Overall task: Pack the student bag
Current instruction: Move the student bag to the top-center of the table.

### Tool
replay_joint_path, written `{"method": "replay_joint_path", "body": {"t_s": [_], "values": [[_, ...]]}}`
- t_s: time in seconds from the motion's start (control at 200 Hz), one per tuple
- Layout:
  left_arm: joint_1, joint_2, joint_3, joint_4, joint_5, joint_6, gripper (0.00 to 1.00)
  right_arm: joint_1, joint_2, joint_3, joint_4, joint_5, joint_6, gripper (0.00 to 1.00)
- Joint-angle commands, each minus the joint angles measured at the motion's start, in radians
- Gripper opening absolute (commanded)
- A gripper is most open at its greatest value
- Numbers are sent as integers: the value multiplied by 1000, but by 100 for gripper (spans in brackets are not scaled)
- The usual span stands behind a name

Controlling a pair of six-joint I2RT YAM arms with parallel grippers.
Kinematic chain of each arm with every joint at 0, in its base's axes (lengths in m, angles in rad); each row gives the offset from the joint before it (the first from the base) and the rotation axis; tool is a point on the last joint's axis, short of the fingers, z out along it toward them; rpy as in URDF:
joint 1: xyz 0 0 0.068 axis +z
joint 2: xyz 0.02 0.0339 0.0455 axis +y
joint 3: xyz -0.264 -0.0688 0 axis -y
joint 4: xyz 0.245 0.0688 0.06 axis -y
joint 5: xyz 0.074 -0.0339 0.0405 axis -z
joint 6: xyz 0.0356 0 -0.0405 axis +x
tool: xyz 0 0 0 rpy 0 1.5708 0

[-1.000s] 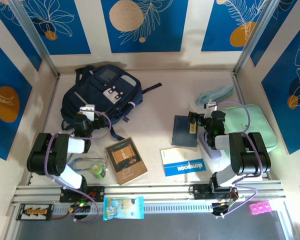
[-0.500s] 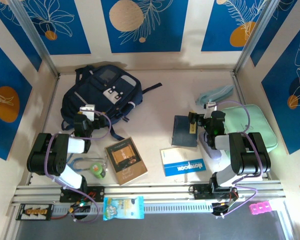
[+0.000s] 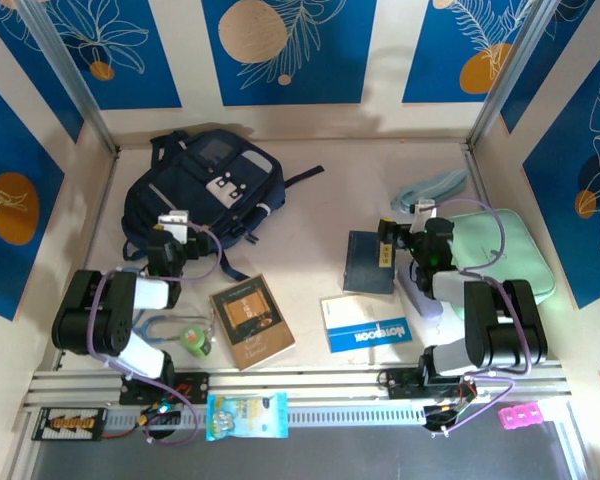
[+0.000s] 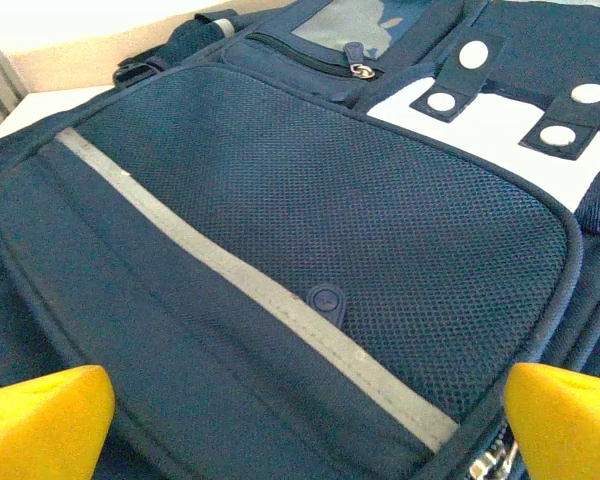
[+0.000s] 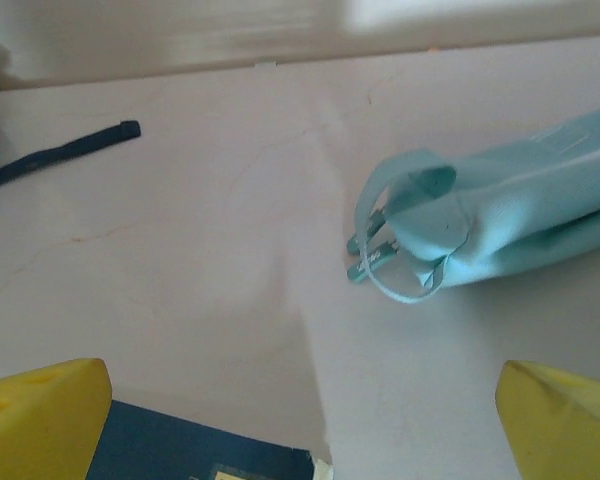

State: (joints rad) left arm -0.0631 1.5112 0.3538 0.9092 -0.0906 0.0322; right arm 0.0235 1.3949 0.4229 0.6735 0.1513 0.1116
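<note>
I should next swing my right gripper over the bare table to the navy mesh pocket on the backpack's facing side, because the bag (image 3: 202,188) lies across that gap from it.
The student bag (image 3: 202,188), a navy backpack with a grey-white patch, lies flat at the back left. My left gripper (image 3: 170,226) hovers at its near edge, open. In the left wrist view its yellow fingertips (image 4: 40,420) frame the bag's mesh pocket (image 4: 360,230) and grey stripe, and nothing sits between them. On the right, my right gripper (image 3: 404,228) is open above bare table, beside a dark blue book (image 3: 370,262). In the right wrist view its fingertips (image 5: 565,420) stand wide apart, with the book's corner (image 5: 200,450) low between them and a light-blue pouch (image 5: 500,225) ahead.
A brown book (image 3: 252,320), a white-and-blue notebook (image 3: 365,322) and a green roll (image 3: 193,340) lie near the front. A mint-green zip case (image 3: 505,250) sits at the right under the arm. A light-blue pouch (image 3: 430,188) lies behind it. Walls enclose three sides.
The right arm has shifted slightly, its gripper rising a little. The left arm has also shifted, very slightly, and the bag has not moved.
</note>
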Motion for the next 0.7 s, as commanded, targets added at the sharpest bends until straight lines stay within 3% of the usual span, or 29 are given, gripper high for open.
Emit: {"method": "replay_joint_path", "body": {"t_s": [0.0,0.145,0.33,0.4,0.51,0.695], "values": [[1,-124,-4,-74,-49,-18,100,57,-85,70,-151,98,-29,99],[-1,-292,48,-270,-97,-75,100,102,-127,233,-433,120,169,99],[0,-423,238,-677,-80,-251,100,173,-12,521,-827,-16,421,99],[3,-414,324,-832,-56,-308,100,225,44,590,-885,-12,478,99],[15,-351,435,-1020,-28,-372,100,301,158,719,-948,-124,572,99],[59,-310,451,-1054,14,-452,100,427,332,836,-862,-288,731,99]]}}
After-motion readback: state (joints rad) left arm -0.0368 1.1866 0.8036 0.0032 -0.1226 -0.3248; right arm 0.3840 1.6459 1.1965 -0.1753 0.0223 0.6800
